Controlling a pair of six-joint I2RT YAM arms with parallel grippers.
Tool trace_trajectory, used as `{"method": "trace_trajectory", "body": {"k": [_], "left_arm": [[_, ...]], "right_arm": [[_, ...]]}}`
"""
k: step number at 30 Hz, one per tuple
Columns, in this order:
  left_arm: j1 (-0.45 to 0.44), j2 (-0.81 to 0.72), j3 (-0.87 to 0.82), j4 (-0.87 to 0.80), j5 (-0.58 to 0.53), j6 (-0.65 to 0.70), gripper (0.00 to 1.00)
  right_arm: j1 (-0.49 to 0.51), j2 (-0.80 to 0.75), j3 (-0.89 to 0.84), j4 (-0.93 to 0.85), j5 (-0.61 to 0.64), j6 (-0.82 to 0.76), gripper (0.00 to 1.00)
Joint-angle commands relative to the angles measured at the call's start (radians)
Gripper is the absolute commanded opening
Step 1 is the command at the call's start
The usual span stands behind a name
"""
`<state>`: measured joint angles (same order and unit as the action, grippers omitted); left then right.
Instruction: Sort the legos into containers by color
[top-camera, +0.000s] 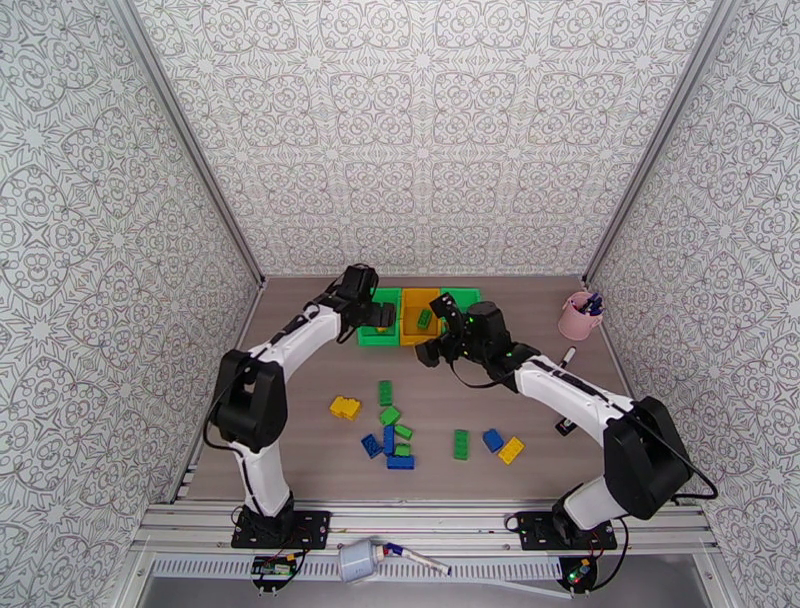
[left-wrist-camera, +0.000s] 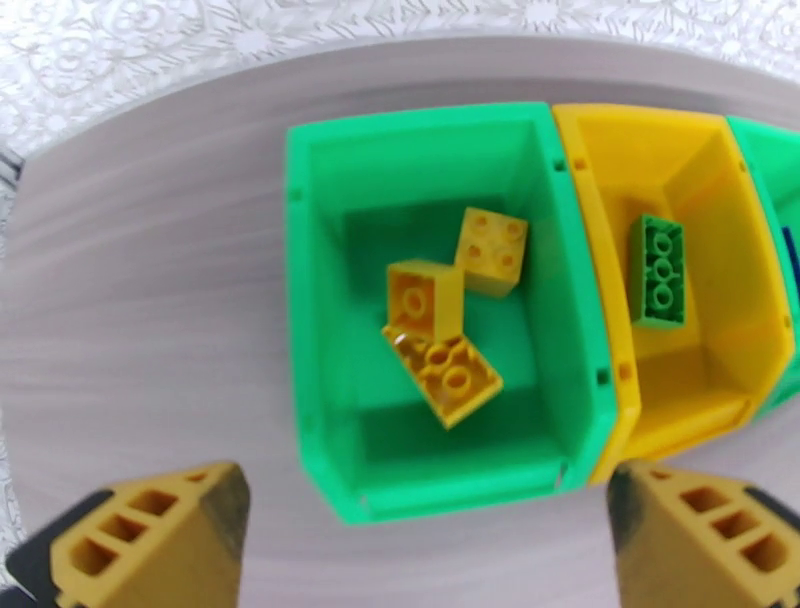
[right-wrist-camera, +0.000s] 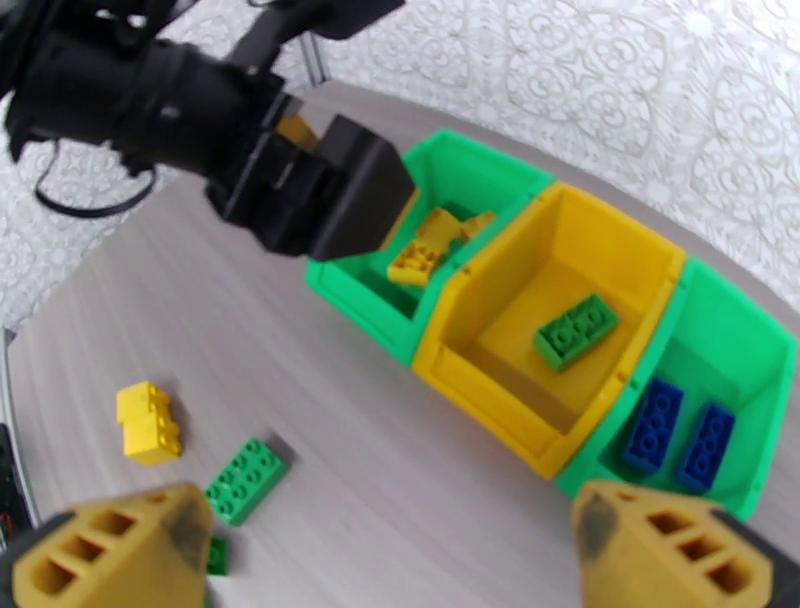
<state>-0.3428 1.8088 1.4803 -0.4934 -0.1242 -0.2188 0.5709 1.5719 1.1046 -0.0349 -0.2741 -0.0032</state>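
Note:
My open right gripper draws back from the bins next and lowers over the green lego nearest them. The lego's long sides lie free for fingers.
Three joined containers stand in a row: a left green bin, a yellow bin and a right green bin. Three yellow legos lie in the left green bin. One green brick lies in the yellow bin, and two blue bricks in the right green bin. My left gripper hovers open over the left green bin's near edge, with nothing between its fingers. My right gripper is open and empty just in front of the bins. Several loose legos lie mid-table.
Loose bricks include a yellow one, a green one, a blue one and another yellow. A pink cup of pens and a marker pen sit at the right. Patterned walls enclose the table.

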Motion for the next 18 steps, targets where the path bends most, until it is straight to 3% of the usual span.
{"method": "trace_trajectory", "body": {"k": [1,9,18], "left_arm": [[0.046,-0.121,-0.100,0.036,0.007,-0.058,1.00],[0.183,-0.322,-0.290,-0.012,0.053,-0.147,1.00],[0.273,-0.381,-0.329,-0.026,0.077,-0.146,1.00]], "right_arm": [[0.032,0.055,0.070,-0.081,-0.015,-0.058,1.00],[0.128,0.213,0.208,-0.235,0.159,0.144,0.99],[0.250,0.402,0.392,-0.470,0.326,0.310,0.99]]}}
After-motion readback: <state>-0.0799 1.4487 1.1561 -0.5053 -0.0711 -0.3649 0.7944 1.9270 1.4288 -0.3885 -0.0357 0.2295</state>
